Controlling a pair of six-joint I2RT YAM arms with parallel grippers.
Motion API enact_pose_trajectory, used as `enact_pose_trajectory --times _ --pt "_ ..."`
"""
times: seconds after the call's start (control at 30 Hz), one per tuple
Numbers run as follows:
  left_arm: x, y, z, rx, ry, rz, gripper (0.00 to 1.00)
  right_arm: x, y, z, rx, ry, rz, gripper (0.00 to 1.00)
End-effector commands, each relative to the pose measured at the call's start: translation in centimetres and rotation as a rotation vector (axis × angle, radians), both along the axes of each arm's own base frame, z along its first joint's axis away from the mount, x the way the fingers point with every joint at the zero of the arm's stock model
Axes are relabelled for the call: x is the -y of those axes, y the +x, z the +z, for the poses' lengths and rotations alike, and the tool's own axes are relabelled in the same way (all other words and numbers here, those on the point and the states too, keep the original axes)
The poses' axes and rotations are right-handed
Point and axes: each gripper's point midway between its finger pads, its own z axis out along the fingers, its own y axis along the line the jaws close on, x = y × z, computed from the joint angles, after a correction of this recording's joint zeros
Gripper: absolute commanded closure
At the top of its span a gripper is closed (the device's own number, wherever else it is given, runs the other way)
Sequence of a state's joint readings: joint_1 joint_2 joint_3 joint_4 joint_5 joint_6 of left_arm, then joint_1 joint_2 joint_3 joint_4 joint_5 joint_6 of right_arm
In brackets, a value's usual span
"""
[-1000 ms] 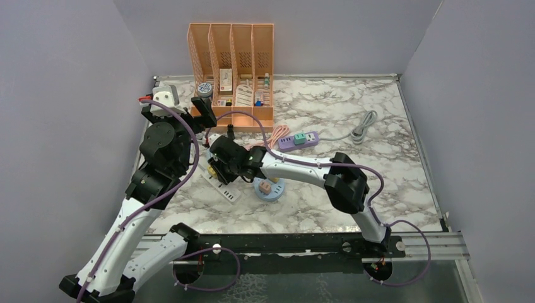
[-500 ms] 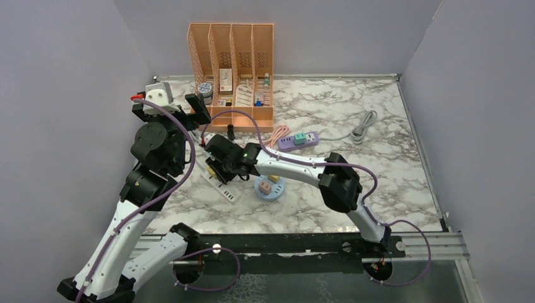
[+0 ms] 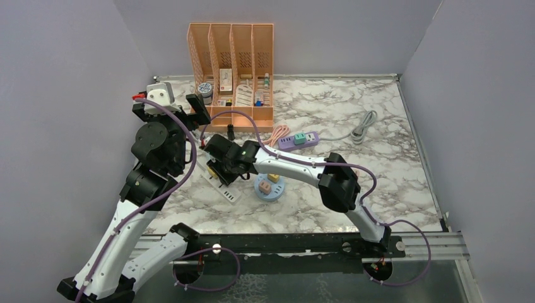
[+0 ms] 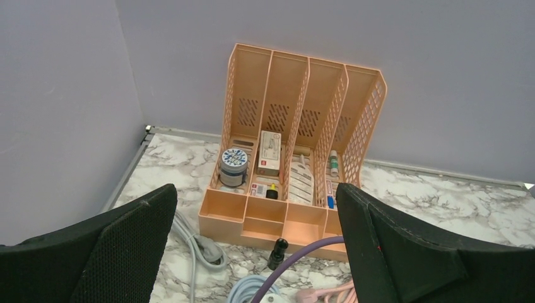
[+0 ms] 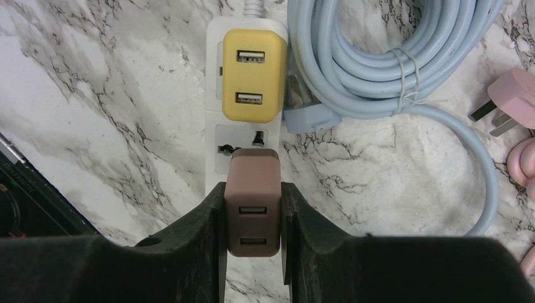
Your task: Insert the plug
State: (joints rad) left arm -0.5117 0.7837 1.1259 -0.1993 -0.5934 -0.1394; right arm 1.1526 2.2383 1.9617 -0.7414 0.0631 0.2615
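My right gripper next brings the brown plug toward the yellow USB plug (image 5: 251, 76) and down onto the free socket (image 5: 241, 149), then releases it, its slots still uncovered.
In the right wrist view, a brown two-port USB plug (image 5: 253, 202) is clamped between the black fingers of my right gripper (image 5: 252, 192). Its front end covers the lower edge of a free socket on the white power strip (image 5: 214, 145). A yellow USB plug (image 5: 251, 76) sits in the strip just beyond that socket. From above, the right gripper (image 3: 222, 165) hangs over the strip (image 3: 228, 191) at table centre-left. My left gripper (image 4: 255, 252) is raised and wide open, holding nothing and facing the back wall. How deep the brown plug's pins sit is hidden.
A coiled pale-blue cable (image 5: 359, 57) lies right of the strip, with a pink plug (image 5: 514, 95) further right. An orange desk organizer (image 3: 232, 69) stands at the back wall. A purple power strip (image 3: 298, 139), a grey cable (image 3: 361, 129) and a blue disc (image 3: 269, 187) are nearby.
The left arm has drawn back to the left and up, still open. The right gripper has shifted slightly left over the white strip with the brown plug in it.
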Motion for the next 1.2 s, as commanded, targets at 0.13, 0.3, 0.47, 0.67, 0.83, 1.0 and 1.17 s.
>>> enact_pose_trajectory --times 0.13,0.3,0.47,0.67,0.83,1.0,1.17 --pt "-0.5 -0.3 1.4 0.026 -0.01 0.019 0.01 1.0 -1.2 -4.3 -0.063 -0.122 0.018 0.99" --pt "-0.4 -0.2 1.2 0.021 -0.007 0.017 0.01 0.8 -0.6 -4.7 -0.039 -0.12 0.005 0.99" --pt "-0.3 -0.1 1.1 0.021 -0.007 0.014 0.01 0.2 -0.4 -4.6 -0.025 -0.087 0.008 0.99" --pt "-0.4 -0.1 1.1 0.022 -0.003 0.02 0.01 -0.3 0.0 -3.9 -0.003 -0.014 -0.032 0.99" --pt "-0.5 -0.1 1.2 0.022 0.0 0.023 0.01 -0.4 0.2 -3.3 0.025 0.009 -0.027 0.99" --pt "-0.6 -0.1 1.2 0.024 0.006 0.028 0.01 1.0 0.4 -5.6 0.02 -0.111 -0.027 0.99" --pt "-0.8 -0.1 1.6 0.03 0.011 0.037 0.01 3.1 0.2 -8.6 0.0 -0.248 -0.014 0.99"
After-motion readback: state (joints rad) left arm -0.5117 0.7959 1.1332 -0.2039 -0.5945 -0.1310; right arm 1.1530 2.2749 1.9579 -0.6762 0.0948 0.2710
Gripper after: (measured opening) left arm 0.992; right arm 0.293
